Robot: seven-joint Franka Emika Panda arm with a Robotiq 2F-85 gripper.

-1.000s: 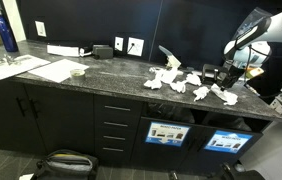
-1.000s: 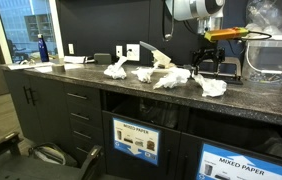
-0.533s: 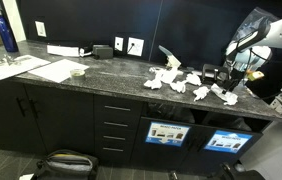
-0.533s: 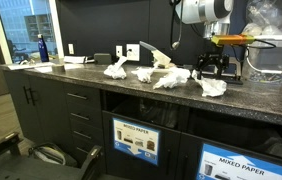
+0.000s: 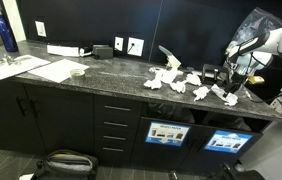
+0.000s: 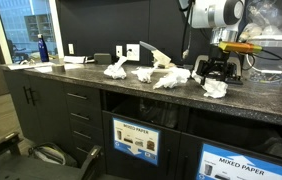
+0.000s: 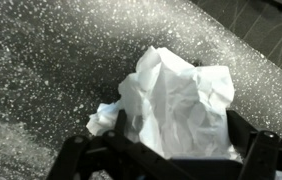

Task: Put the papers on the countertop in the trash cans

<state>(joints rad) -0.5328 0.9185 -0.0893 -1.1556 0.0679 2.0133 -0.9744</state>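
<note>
The gripper will move down the short way over the end wad (image 5: 229,98) of paper before its open fingers close on the wad.
Several crumpled white papers lie on the dark speckled countertop (image 5: 111,75), shown in both exterior views (image 5: 167,79) (image 6: 171,77). My gripper (image 5: 237,74) (image 6: 217,72) is low over the end wad (image 5: 224,95) (image 6: 213,88). In the wrist view the open fingers (image 7: 177,138) straddle this paper wad (image 7: 181,95), which rests on the stone. Two trash cans with blue-and-white labels sit in the cabinet front below (image 5: 166,132) (image 5: 227,141), also visible in an exterior view (image 6: 134,140) (image 6: 243,165).
Flat white sheets (image 5: 26,68), a blue bottle (image 5: 7,32) and a white power strip (image 5: 65,50) sit at the far end of the counter. Black drawers (image 5: 116,125) stand beside the bins. A clear plastic container (image 6: 271,60) is behind the gripper. A bag (image 5: 66,163) lies on the floor.
My gripper has moved down and along the counter toward the end wad, and now sits around it. The papers have not moved.
</note>
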